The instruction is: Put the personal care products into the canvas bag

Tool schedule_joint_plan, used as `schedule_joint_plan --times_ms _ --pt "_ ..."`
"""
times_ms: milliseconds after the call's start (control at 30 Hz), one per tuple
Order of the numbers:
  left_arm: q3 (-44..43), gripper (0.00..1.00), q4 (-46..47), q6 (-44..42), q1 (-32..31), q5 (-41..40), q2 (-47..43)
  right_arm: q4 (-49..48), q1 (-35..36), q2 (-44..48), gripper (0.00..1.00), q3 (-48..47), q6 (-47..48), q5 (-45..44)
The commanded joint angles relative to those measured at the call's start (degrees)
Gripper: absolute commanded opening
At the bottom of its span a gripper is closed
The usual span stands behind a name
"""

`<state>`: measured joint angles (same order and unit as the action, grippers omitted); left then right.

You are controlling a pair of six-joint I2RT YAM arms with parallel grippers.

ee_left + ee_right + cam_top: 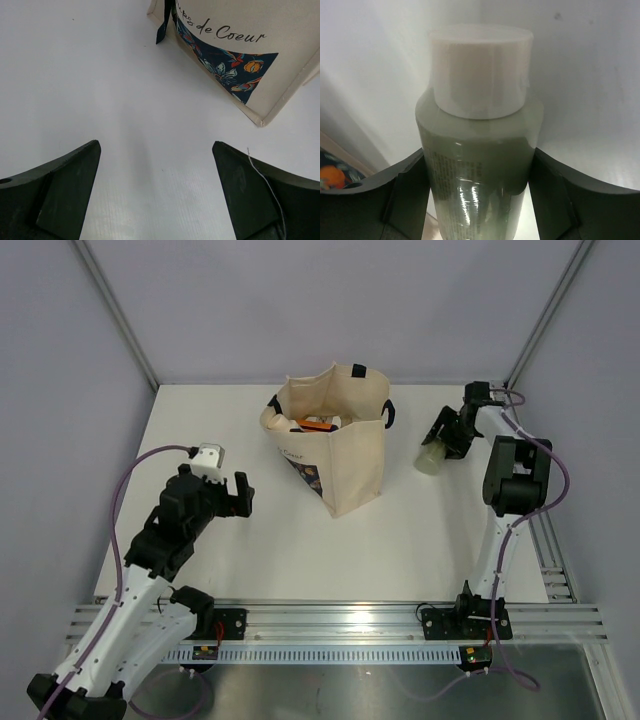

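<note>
I will next lift the bottle [432,457] over the bag's upright side with my right gripper, lower it in and let go, because the bag's opening [345,410] is to the left in the top view.
The beige canvas bag [335,440] stands upright mid-table with its mouth open; an orange item and other products show inside. Its printed side [235,65] fills the top right of the left wrist view. A sage-green bottle with a white cap [480,150] sits between the fingers of my right gripper [479,172], which is shut on its body. From above, that bottle [432,457] hangs to the right of the bag, base pointing down-left, under the right gripper [447,436]. My left gripper [228,494] is open and empty, left of the bag, over bare table [156,200].
Metal frame posts [115,310] rise at the back corners, with grey walls behind. A rail [340,625] runs along the near table edge, and another rail [550,550] runs down the right side next to the right arm.
</note>
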<state>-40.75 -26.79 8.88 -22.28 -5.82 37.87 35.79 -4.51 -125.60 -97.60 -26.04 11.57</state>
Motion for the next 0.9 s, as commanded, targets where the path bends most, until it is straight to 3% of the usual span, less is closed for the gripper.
schedule_joint_plan --times_ms 0,167,200,567,867 --pt "-0.2 0.99 3.23 -0.45 0.13 1.34 -1.39 1.65 -2.86 7.81 0.41 1.79 11.09 11.78" --pt "-0.2 0.99 3.23 -0.36 0.13 1.52 -2.01 -0.9 -6.47 14.06 0.06 9.53 15.14 23.65" --pt "-0.12 0.99 3.32 -0.27 0.13 1.52 -2.18 -2.03 -6.82 16.07 0.05 10.41 15.23 24.63" --pt "-0.03 0.99 3.23 -0.45 0.13 1.25 -2.71 -7.66 -10.08 24.43 0.0 19.81 14.44 32.89" --pt "-0.03 0.99 3.32 -0.54 0.05 1.17 -2.36 -17.75 -10.08 32.07 0.0 23.77 12.42 39.92"
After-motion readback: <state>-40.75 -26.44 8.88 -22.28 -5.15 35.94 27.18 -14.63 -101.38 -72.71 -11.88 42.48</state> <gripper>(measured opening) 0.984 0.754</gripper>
